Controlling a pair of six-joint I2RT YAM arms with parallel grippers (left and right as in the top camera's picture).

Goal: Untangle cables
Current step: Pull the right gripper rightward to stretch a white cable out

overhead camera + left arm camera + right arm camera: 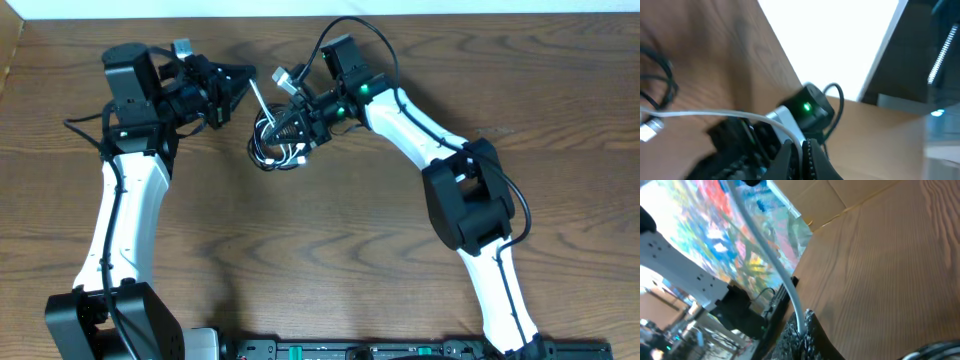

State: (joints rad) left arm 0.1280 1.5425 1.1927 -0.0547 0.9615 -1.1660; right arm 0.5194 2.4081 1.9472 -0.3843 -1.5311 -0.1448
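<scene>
My right gripper is holding the white cable and will move down and to the right in the overhead view to release it, because bare tabletop is below on that side.
The thin black cable lies in a small coil on the wooden table, tangled with the white cable. My left gripper is shut on the white cable, which runs taut down to the coil. My right gripper is over the coil's upper edge, shut on the white cable too. The white cable runs between the grippers. In the left wrist view the white cable leads from a plug into the shut jaws; black loops lie left. In the right wrist view the white cable enters the shut jaws.
The table's far edge runs close behind both grippers. The right arm's wrist with a green light is right in front of the left gripper. Cardboard stands beyond the table.
</scene>
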